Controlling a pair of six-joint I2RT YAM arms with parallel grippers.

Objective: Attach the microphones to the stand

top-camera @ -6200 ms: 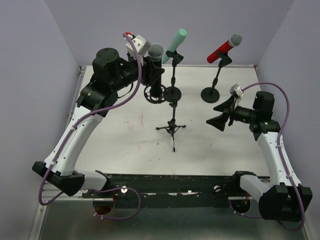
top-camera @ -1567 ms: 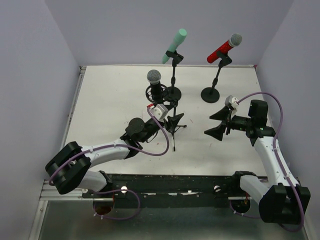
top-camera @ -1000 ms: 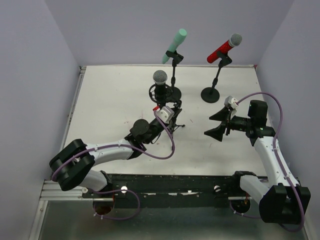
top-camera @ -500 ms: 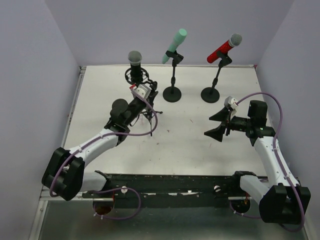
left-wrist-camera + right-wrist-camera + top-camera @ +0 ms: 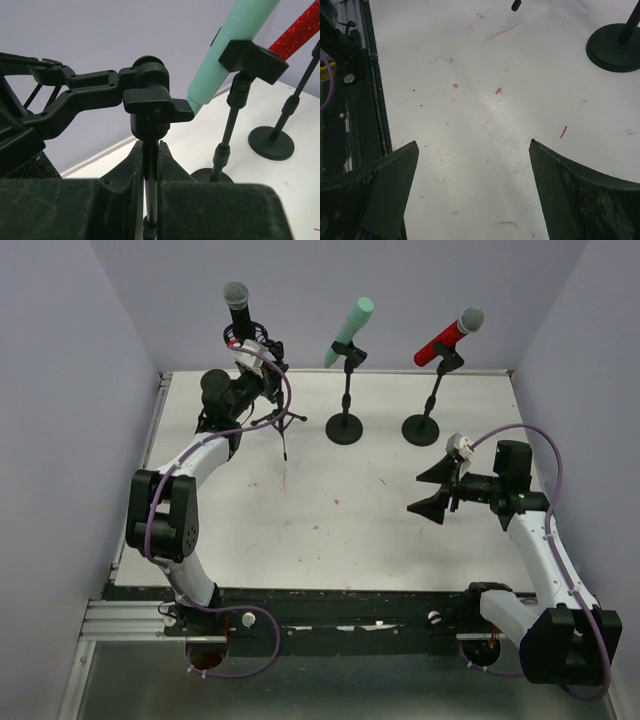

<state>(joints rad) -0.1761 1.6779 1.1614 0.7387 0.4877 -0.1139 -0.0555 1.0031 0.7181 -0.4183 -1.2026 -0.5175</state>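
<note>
The table beneath the tripod is bare and open, so my left gripper will lower the tripod onto it by the pole and let go of it.
The black microphone with a silver mesh head sits in the mount of a tripod stand at the back left. My left gripper is shut on that stand's thin pole, just under its black knob. The mint-green microphone is clipped to a round-base stand at the back centre. A red microphone is clipped to another round-base stand. My right gripper hangs open over the bare table at the right, holding nothing.
The white table is walled at the back and sides, and the tripod stand is close to the back-left corner. In the left wrist view the mint microphone and its clip stand close on the right. A round base lies ahead of my right gripper.
My left arm has carried the tripod stand with the black microphone from the table's middle to the back left. The right arm has stayed still and open.
</note>
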